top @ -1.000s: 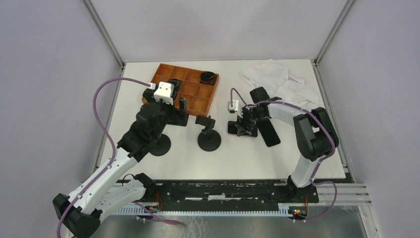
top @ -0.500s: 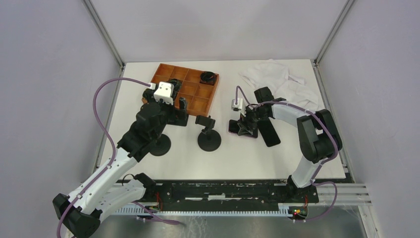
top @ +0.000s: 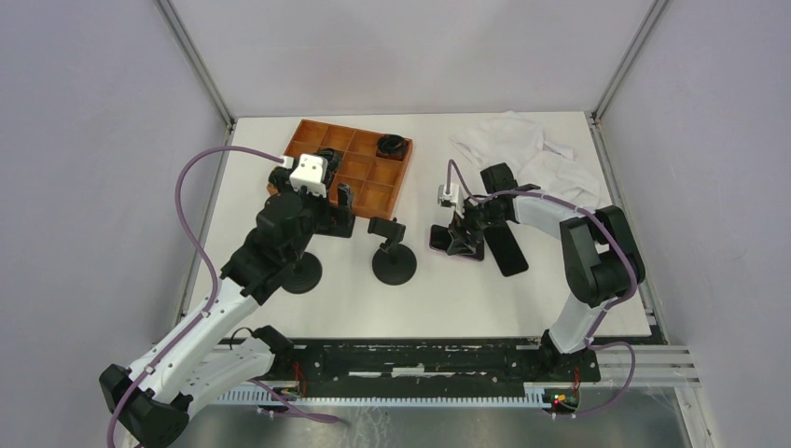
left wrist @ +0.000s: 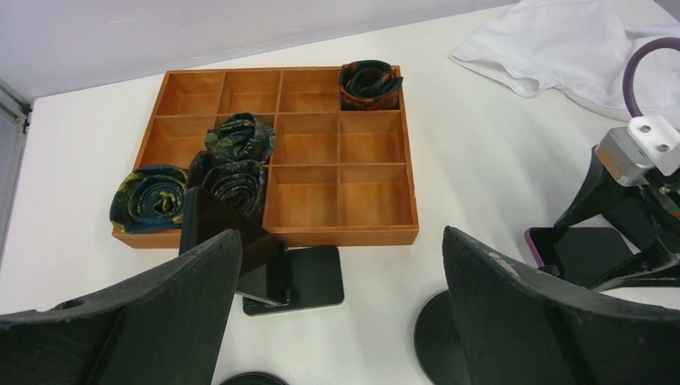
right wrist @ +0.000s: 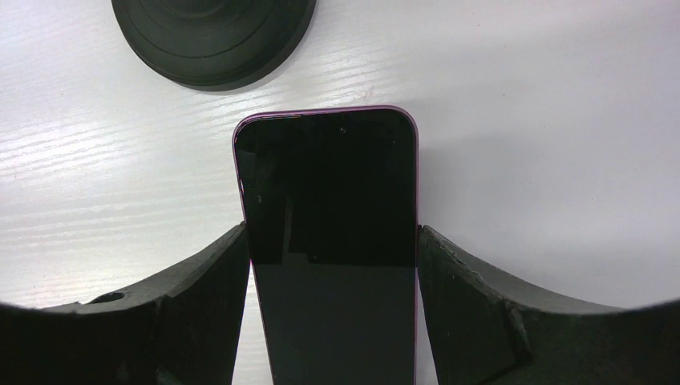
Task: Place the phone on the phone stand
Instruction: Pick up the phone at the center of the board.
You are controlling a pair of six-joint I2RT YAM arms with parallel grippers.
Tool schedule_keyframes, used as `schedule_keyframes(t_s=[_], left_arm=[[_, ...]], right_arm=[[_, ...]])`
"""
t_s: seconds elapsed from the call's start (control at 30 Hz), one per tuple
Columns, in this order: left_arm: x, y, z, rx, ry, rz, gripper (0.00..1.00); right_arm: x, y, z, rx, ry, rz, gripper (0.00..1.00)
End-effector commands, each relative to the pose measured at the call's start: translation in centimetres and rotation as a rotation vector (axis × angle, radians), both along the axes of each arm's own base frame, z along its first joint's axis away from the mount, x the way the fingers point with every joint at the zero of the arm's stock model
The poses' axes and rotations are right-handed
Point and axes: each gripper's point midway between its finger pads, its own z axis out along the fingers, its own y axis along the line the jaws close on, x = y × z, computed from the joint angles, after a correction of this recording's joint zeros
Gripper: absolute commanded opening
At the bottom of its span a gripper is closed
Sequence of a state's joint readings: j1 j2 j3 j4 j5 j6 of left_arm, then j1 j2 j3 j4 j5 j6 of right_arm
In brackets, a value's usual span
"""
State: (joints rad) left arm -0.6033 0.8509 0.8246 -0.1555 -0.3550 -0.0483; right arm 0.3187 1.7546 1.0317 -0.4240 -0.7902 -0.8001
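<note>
The robot's left gripper needs to swing to the right in the top view next, turning to close on the phone's purple end (top: pixel 435 237) (left wrist: pixel 536 247), because that end reaches past the fingers of the right gripper.
A phone with a purple edge (right wrist: pixel 329 241) lies flat, screen up, on the white table right of centre (top: pixel 437 239), and shows in the left wrist view (left wrist: pixel 577 253). My right gripper (right wrist: pixel 330 241) is low over it, and both fingers touch its long sides. A phone stand with a round black base (top: pixel 394 262) and a clamp head stands just left of the phone; its base shows in the right wrist view (right wrist: pixel 212 36). My left gripper (left wrist: pixel 341 241) is open and empty, hovering in front of the wooden tray (top: pixel 338 207).
The wooden tray (left wrist: pixel 345 237) holds rolled ties. A flat black stand carrying a dark phone (left wrist: pixel 240 249) stands at its front edge. Another round base (top: pixel 300 273) lies below my left arm. A second dark phone (top: pixel 505 248) lies right of my right gripper. A white cloth (top: pixel 532 154) is at the back right.
My right gripper has shifted slightly to the right over the purple-edged phone. My left arm has not moved.
</note>
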Motion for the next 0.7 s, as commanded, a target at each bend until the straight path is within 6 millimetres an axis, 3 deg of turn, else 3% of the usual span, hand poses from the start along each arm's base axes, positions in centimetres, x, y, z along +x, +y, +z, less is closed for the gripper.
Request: schedule_keyframes(t_s=[0.0, 0.3, 0.67], left_arm=[[-0.6, -1.1, 3.3, -0.123, -0.043, -0.055, 1.00], [-2.1, -5.2, 7.1, -0.420, 0.009, -0.208, 0.99], [-2.2, -8.6, 9.2, -0.606, 0.085, -0.305, 0.95]], right_arm=[[0.4, 0.7, 2.4, 0.085, -0.032, -0.001, 0.19], [0.6, 0.5, 3.7, 0.155, -0.014, -0.033, 0.19], [0.5, 0.5, 6.3, 0.258, -0.011, -0.060, 0.19]])
